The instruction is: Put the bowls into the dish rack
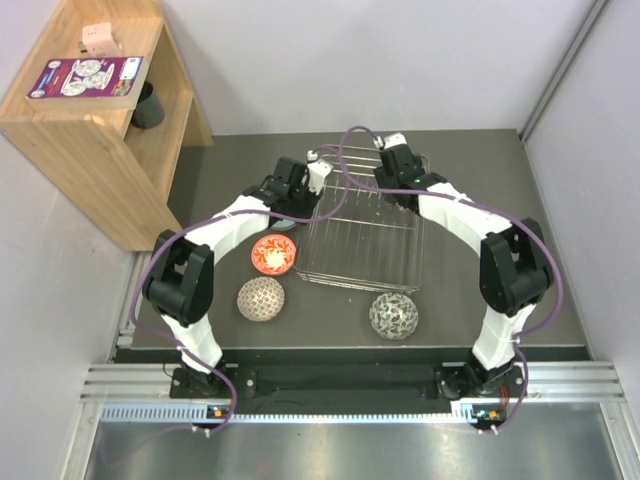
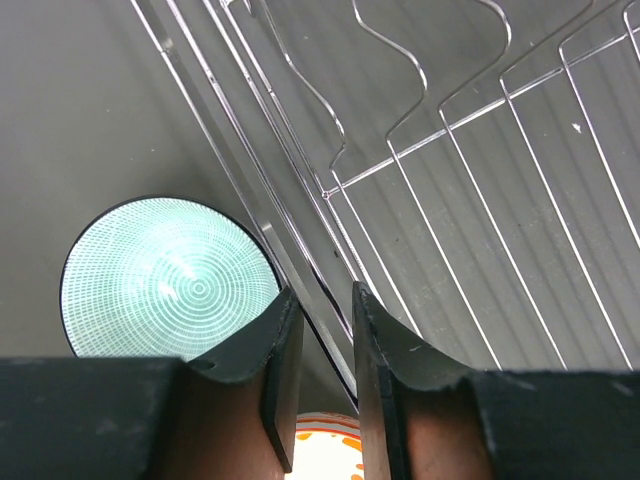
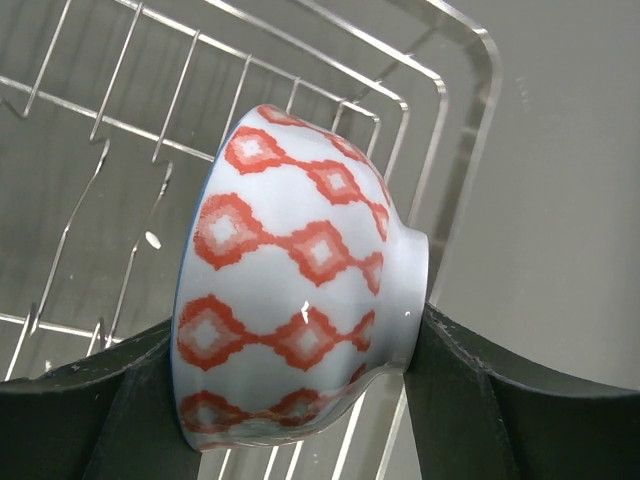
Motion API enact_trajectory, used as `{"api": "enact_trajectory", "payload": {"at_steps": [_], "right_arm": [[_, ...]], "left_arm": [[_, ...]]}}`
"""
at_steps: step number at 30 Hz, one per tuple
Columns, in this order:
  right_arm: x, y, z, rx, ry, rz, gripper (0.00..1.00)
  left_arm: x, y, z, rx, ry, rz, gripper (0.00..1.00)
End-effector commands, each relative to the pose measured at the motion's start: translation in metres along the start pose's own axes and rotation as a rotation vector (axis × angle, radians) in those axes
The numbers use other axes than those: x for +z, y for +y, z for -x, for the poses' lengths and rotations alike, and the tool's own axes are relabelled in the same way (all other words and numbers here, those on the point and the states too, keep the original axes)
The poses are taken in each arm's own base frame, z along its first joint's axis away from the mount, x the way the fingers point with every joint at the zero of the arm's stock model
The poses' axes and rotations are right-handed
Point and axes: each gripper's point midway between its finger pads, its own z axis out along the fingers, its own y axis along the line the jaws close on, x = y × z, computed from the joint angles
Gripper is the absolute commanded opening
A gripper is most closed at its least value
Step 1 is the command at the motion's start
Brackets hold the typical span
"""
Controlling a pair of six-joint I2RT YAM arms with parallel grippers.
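Observation:
The bowl in my right gripper hangs on its side above the rack, so next I will lower it onto the wires by the rack's far corner point(image 1: 388, 209) and let it go.
The silver wire dish rack point(image 1: 360, 240) lies in the middle of the table. My right gripper point(image 3: 290, 330) is shut on a bowl point(image 3: 300, 270), white outside with red-orange diamonds, held on its side above the rack's point(image 3: 470, 90) corner. My left gripper point(image 2: 322, 295) hangs at the rack's left rim point(image 2: 450, 125), jaws a narrow gap apart, the rim wire showing in the gap. The mint green bowl point(image 2: 165, 280) sits just left of it. A red-orange floral bowl point(image 1: 274, 254), a beige mesh bowl point(image 1: 261, 298) and a grey-white bowl point(image 1: 393, 315) stand on the table.
A wooden shelf point(image 1: 95, 110) stands at the far left, with a dark cup point(image 1: 147, 105) in it and a box on top. Walls close the table in at the back and right. Purple cables loop over both arms.

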Motion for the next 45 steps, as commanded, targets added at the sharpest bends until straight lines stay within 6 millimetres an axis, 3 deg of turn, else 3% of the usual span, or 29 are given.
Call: {"api": "enact_trajectory", "payload": {"at_steps": [1,10,12,13,16,23,31,36,45], "right_arm": [[0.007,0.019,0.018,0.035,-0.057,0.018,0.0],[0.016,0.026,0.015,0.026,-0.035,0.022,0.0],[0.016,0.029,0.016,0.026,-0.035,0.036,0.12],[0.017,0.03,0.014,0.022,-0.031,0.043,0.28],[0.015,0.034,0.015,0.019,-0.029,0.064,0.43],[0.016,0.042,0.013,-0.006,-0.019,0.103,0.56],[0.017,0.047,0.013,-0.043,-0.009,0.118,0.91],[0.014,0.044,0.017,-0.049,-0.015,0.102,0.96],[-0.013,0.034,0.048,-0.06,-0.092,0.133,1.0]], "left_arm": [[-0.017,-0.019,0.009,0.031,-0.026,-0.062,0.28],[-0.016,-0.023,0.011,0.034,-0.027,-0.074,0.33],[-0.016,-0.024,0.011,0.036,-0.026,-0.074,0.38],[-0.017,-0.023,0.012,0.038,-0.028,-0.072,0.4],[-0.017,-0.023,0.012,0.039,-0.028,-0.071,0.43],[-0.016,-0.022,0.011,0.038,-0.023,-0.068,0.47],[-0.016,-0.023,0.012,0.037,-0.022,-0.07,0.47],[-0.016,-0.022,0.012,0.037,-0.022,-0.068,0.47],[-0.009,-0.022,0.007,0.026,0.001,-0.065,0.47]]}}
